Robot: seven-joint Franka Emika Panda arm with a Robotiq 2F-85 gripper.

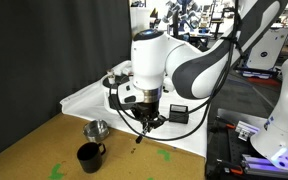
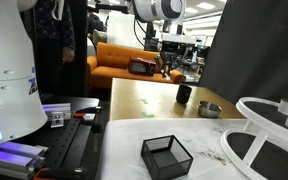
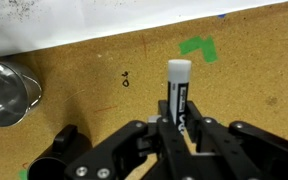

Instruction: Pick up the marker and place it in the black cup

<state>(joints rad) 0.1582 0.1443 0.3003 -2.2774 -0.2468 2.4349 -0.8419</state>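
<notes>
I will swing my gripper outward and turn it, then lower the marker (image 1: 141, 134) into the black cup's opening (image 1: 88, 148) and let it go, because it hangs over bare table beside the cup.
My gripper (image 3: 181, 128) is shut on the marker (image 3: 178, 90), a dark stick with a whitish end that points away from the jaws. In an exterior view the gripper (image 1: 147, 122) holds the marker (image 1: 141, 134) tilted above the brown table, to the right of the black cup (image 1: 89, 155). The black cup also shows in the other exterior view (image 2: 184, 94) under and right of the gripper (image 2: 165, 67). In the wrist view part of the cup shows at the lower left.
A shiny silver metal cup (image 1: 97, 130) stands behind the black cup, and also shows in the wrist view (image 3: 6, 92) and far side (image 2: 210, 109). A black square box (image 2: 166, 153) sits near the table edge. Green tape marks (image 3: 198, 46) lie on the table. White cloth (image 1: 89, 100) covers the back.
</notes>
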